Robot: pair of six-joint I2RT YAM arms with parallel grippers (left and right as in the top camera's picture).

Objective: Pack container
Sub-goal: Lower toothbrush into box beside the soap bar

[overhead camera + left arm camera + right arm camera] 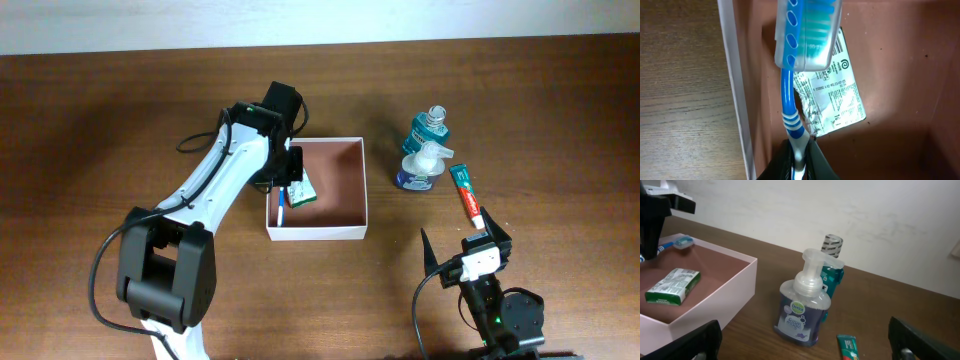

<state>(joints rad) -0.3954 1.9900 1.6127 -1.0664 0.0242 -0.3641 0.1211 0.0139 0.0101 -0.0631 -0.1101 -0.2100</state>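
Note:
My left gripper moves down into the container next, toward the bare, narrow part of the container's bottom between its side and the packet, to release the toothbrush.
The container is a square white-walled box with a reddish-brown floor at the table's middle. My left gripper is over its left side, shut on a blue and white toothbrush whose capped head points along the left wall. A green and white packet lies on the floor under the brush; it also shows in the right wrist view. My right gripper is open and empty near the front edge, with the toothpaste tube just ahead of it.
A foam soap pump bottle and a teal mouthwash bottle stand right of the container. The toothpaste tube's end shows in the right wrist view. The container's right half is bare floor.

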